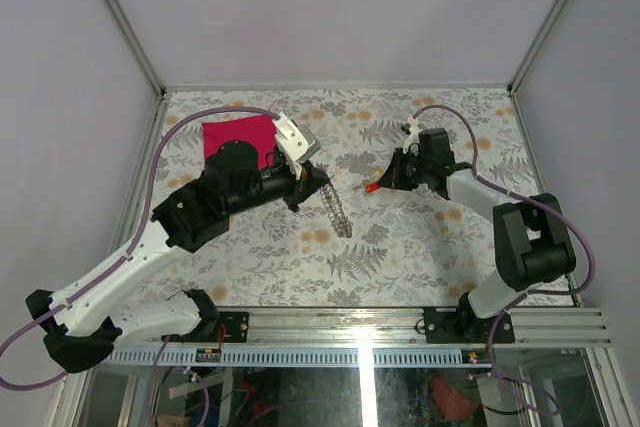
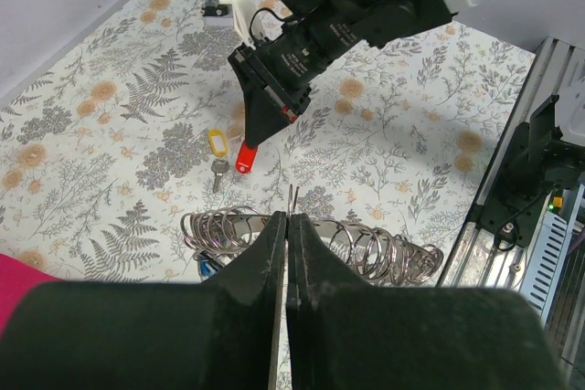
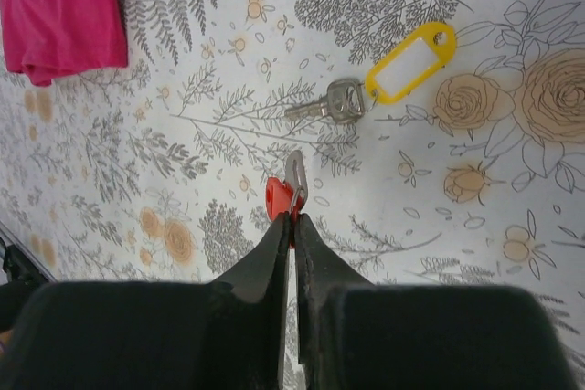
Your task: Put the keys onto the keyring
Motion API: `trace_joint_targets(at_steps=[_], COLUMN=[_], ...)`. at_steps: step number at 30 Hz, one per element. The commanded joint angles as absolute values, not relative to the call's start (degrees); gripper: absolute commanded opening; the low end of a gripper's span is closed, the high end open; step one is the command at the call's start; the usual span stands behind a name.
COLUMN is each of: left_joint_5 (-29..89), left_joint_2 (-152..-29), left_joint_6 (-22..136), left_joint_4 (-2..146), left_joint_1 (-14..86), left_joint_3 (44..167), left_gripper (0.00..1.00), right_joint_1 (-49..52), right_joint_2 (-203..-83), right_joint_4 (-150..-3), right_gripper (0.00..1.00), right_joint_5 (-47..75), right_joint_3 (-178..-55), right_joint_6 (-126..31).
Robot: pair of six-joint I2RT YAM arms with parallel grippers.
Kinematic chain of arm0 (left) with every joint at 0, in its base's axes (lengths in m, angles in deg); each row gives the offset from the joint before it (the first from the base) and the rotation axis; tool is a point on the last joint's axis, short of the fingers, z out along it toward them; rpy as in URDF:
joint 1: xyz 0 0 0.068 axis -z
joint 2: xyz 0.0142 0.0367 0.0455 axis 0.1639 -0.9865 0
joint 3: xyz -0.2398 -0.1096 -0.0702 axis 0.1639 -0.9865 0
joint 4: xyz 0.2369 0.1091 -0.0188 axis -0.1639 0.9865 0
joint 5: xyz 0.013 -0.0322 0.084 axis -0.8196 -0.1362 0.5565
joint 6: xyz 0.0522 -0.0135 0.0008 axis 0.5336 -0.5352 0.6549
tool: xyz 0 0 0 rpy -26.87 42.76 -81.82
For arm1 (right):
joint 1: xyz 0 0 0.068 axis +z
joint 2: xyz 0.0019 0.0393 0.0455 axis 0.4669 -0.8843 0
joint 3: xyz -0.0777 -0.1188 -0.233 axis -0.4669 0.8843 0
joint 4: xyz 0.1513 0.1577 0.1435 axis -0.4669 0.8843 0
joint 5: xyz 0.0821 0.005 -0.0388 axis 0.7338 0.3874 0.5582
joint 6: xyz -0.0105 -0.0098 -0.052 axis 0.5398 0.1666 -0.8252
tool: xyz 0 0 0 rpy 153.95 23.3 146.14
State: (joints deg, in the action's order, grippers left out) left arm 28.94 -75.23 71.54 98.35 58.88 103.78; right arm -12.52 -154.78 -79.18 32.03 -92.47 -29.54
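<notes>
I will next swing my right gripper back to the printed fern [image 1: 357,255], which lies to the gripper's left in the top view, and release the key where the cloth is clear.
My left gripper [image 2: 288,218] is shut on a thin silvery keyring [image 2: 292,196] whose edge sticks up between the fingertips. It hangs over a row of several silvery rings [image 2: 366,248] with a small blue piece [image 2: 208,268] at its left end. My right gripper [image 3: 292,218] is shut on a key with a red plastic tag [image 3: 277,198], held just above the cloth. In the top view the right gripper [image 1: 385,182] and the red key [image 1: 372,188] face the left gripper [image 1: 318,180]. A second key [image 3: 334,102] with a yellow tag [image 3: 411,59] lies flat beyond the right fingertips.
A pink-red cloth [image 1: 238,137] lies at the back left, partly under the left arm. The row of rings [image 1: 338,212] lies between the two grippers. The floral tablecloth [image 1: 400,247] covers the table. A metal rail [image 1: 400,327] runs along the near edge.
</notes>
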Motion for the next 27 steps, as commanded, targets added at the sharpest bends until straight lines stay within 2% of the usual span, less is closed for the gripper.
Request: trace_joint_targets(at_steps=[1,7,13,17,27], left_joint_5=[28.2,28.7,29.2,29.4,30.1], left_joint_2=[-74.9,-74.8,-74.7,-74.6,-73.9], left_joint_6=[71.0,71.1,71.2,71.2,71.2], left_joint_4=[94.8,94.7,95.0,95.5,95.8], left_joint_1=[58.8,58.7,58.8,58.7,58.7], left_joint_3=[105.5,105.3,105.6,105.8,105.2], left_gripper=[0.0,0.0,0.0,0.0,0.0], right_joint_1=[-12.5,-10.4,1.7,5.1,5.2], right_joint_2=[-149.1,-148.0,-152.8,-156.2,-161.1], right_joint_4=[-72.4,-66.2,-60.4,-59.8,-54.3], right_gripper=[0.0,0.0,0.0,0.0,0.0], right_joint_5=[31.7,38.2,42.1,47.6,42.3], right_joint_3=[-93.4,-93.1,-96.0,-96.3,-97.3], right_joint_6=[-35.1,-40.3,-48.0,-51.2,-55.1])
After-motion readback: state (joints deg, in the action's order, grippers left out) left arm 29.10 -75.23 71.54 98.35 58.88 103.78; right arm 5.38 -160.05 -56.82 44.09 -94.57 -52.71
